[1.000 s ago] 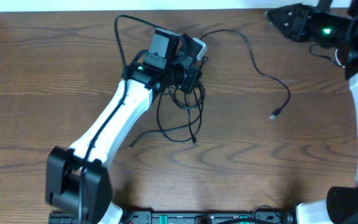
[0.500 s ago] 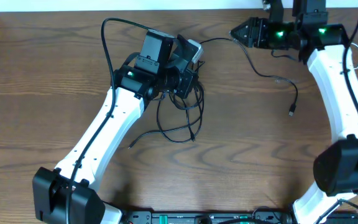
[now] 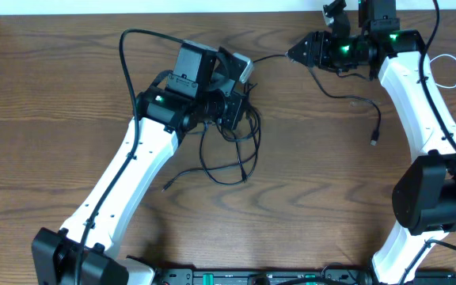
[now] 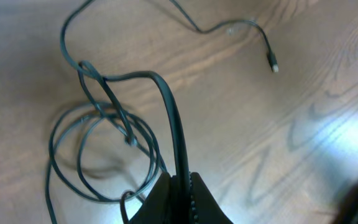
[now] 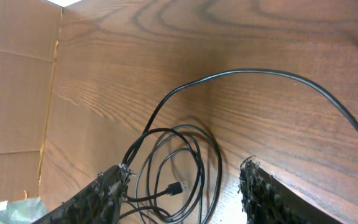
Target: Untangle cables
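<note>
The pinched part of the cable already rises clear of the tangle. My left gripper will stay above the coiled black loops next and open to release the thick piece of cable [image 4: 169, 112] over them.
Black cables [image 3: 229, 150] lie in a tangle of loops at the table's middle. My left gripper [image 3: 236, 101] is shut on one strand at the top of the tangle. In the left wrist view this gripper [image 4: 180, 198] pinches a thick black strand [image 4: 169, 112] that rises from the loops [image 4: 104, 155]. One cable [image 3: 347, 96] runs right from the tangle to a plug end [image 3: 373, 142]. My right gripper [image 3: 294, 54] stands open just right of the tangle, beside this cable. The right wrist view shows this gripper [image 5: 182, 180] open over loops with a USB plug [image 5: 178, 185].
A thin white cord [image 3: 454, 70] lies at the right edge behind the right arm. Cardboard [image 5: 14, 93] borders the table's left side. Two more plug ends [image 3: 167, 185] lie at the tangle's near side. Bare wood [image 3: 323, 206] spreads to the front right.
My right arm swung in from the far right corner to the tangle and its jaws opened wider. The left gripper shifted slightly left with its strand. The free plug end slid right.
</note>
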Tool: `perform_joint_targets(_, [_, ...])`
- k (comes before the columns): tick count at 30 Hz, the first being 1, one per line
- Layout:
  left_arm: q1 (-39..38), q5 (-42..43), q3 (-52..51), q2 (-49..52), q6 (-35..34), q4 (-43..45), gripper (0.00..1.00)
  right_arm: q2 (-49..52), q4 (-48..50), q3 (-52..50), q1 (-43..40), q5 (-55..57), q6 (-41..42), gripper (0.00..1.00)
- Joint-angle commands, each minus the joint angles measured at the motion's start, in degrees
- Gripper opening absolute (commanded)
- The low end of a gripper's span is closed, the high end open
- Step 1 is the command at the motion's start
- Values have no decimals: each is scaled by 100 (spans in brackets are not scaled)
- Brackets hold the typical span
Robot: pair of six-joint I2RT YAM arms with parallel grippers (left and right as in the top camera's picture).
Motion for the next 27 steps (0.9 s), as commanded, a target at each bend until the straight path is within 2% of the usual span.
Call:
perform_joint_targets(1, [24,70,2,-116,-319,-289,8,59,-57,20,44,-26,68,58])
perform_joint_targets(9, [24,31,2,-114,-304,-695,7,61,-234,2,234,442,85,60])
perform_joint_targets(12, [24,31,2,-114,-295,-717,7,168,-160,-9,511,802,428,67])
perform_joint_targets(16, [24,31,2,-114,-295,-715,7,520,7,-9,750,723,879,67])
perform_joint_targets(21, [24,31,2,-114,-297,-717,7,1104,619,-9,1023,9,1550,67])
perform_joint_targets(27, [24,31,2,-114,-297,-717,7,1637,1633,-9,1338,-35,2474,68])
